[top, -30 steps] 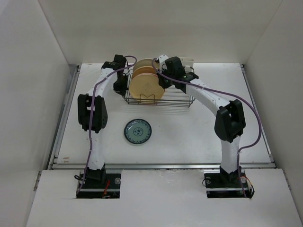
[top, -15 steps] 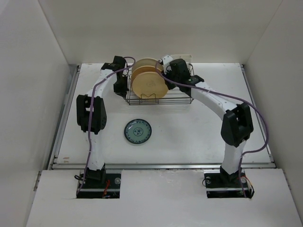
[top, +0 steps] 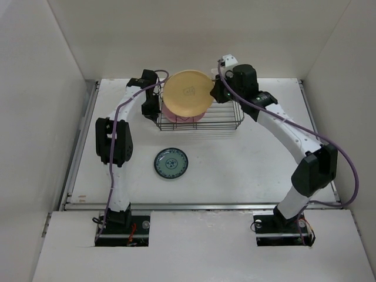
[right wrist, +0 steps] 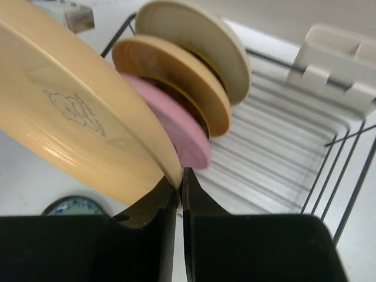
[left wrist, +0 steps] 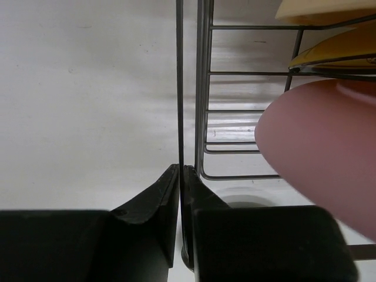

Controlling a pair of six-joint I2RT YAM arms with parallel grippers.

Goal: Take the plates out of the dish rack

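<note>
My right gripper carries the peach-yellow plate back past the rack's front edge and down beside the teal-green plate next.
My right gripper is shut on the rim of a large peach-yellow plate and holds it tilted in the air above the black wire dish rack. A pink plate, a tan plate and a cream plate stand upright in the rack. My left gripper is shut on a thin wire of the rack's left edge. A teal-green patterned plate lies flat on the table in front of the rack.
A white plastic holder is clipped on the rack's far right edge. White walls close in the table on the left, the back and the right. The table's raised front lip runs just ahead of the arm bases.
The right arm has pulled the peach-yellow plate up out of the rack, tightening its jaws on the rim as it rose. The left gripper has stayed on the rack's left edge.
</note>
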